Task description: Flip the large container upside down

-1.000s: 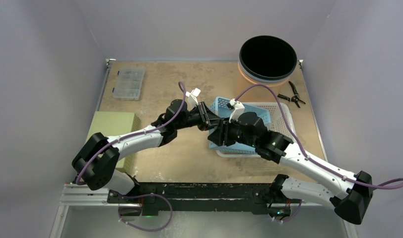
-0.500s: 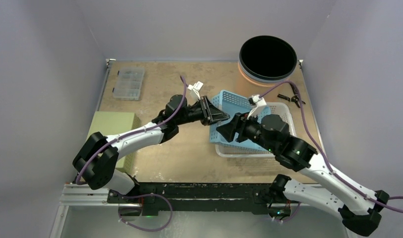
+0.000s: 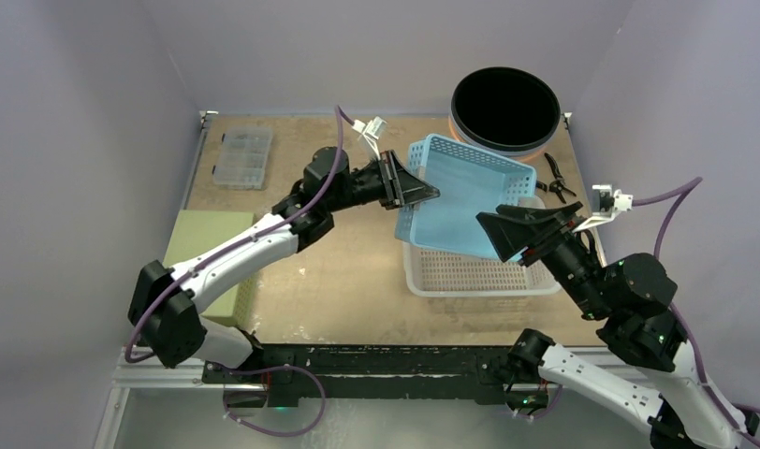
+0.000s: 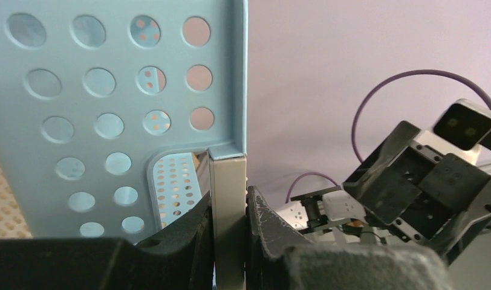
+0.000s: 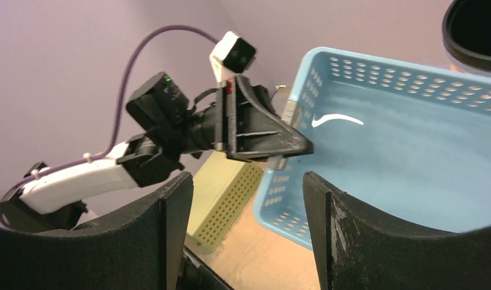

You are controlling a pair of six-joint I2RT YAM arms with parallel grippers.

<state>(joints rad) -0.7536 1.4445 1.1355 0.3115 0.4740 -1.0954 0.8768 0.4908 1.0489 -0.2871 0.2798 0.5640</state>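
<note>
The left gripper moves back and down next, turning the basket's opening downward, to the bare tabletop by the yellow-green box. It releases there, clear of the white basket.
The large container, a light blue perforated basket (image 3: 465, 201), hangs tilted above the table with its open side facing the right arm. My left gripper (image 3: 423, 192) is shut on its left rim; in the left wrist view the rim's wall (image 4: 228, 199) sits pinched between the fingers (image 4: 188, 232). My right gripper (image 3: 493, 238) stands open just off the basket's near lower edge and is not touching it. In the right wrist view the basket (image 5: 400, 157) lies beyond the open right gripper (image 5: 246, 187), with the left gripper (image 5: 291, 151) on its rim.
A white perforated basket (image 3: 470, 281) rests on the table under the blue one. A black round bin (image 3: 504, 108) stands at the back right, pliers (image 3: 556, 182) beside it. A clear organiser box (image 3: 242, 157) is back left, a yellow-green box (image 3: 212, 238) at the left edge.
The right gripper opened, let go of the blue basket and drew back to the right. The left gripper lifted the basket up off the white basket and tilted it further.
</note>
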